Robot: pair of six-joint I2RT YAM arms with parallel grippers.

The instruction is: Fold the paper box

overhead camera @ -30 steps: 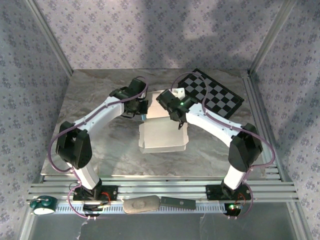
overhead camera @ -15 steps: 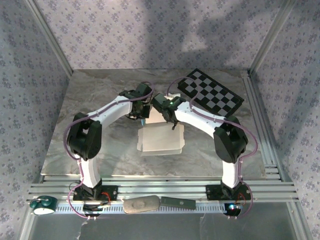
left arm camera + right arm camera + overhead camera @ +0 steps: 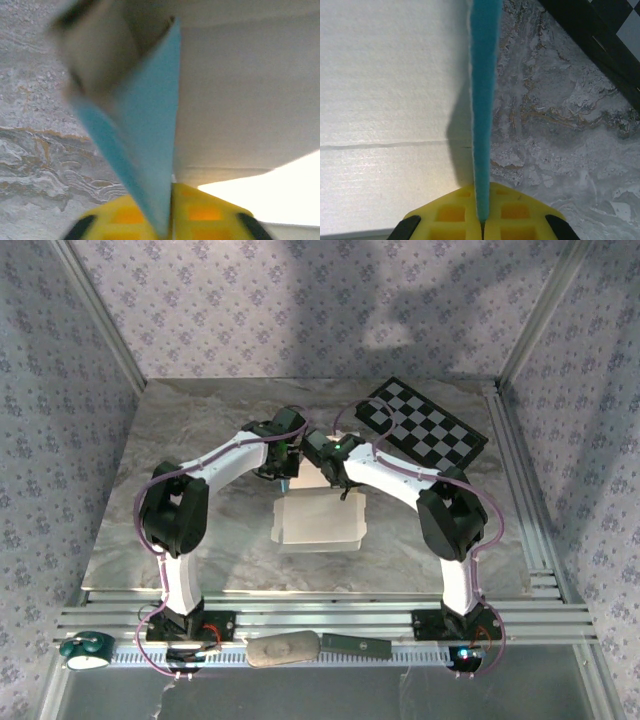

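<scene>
The right gripper next draws the pinched turquoise flap down toward the marble and slightly back toward my base, along the edge of the box, and then releases it, since the flap already stands upright.
The paper box lies white side up at the middle of the table, its side walls partly raised. Both grippers hold opposite sides of its far half. My left gripper has its yellow fingers closed on a turquoise flap, which stands edge-on and runs down into my left gripper. My right gripper is shut on another upright turquoise flap, pinched thin in my right gripper. Left of that flap lies the box's white inner panel with a crease line.
A black-and-white checkerboard lies at the back right of the marble table. On the front rail sit a teal tape roll, a grey oblong object and a dark bar. Patterned walls close in three sides.
Both arms have moved down, keeping the grippers close together at the box's far edge. The box's white footprint has narrowed as the flaps came up.
</scene>
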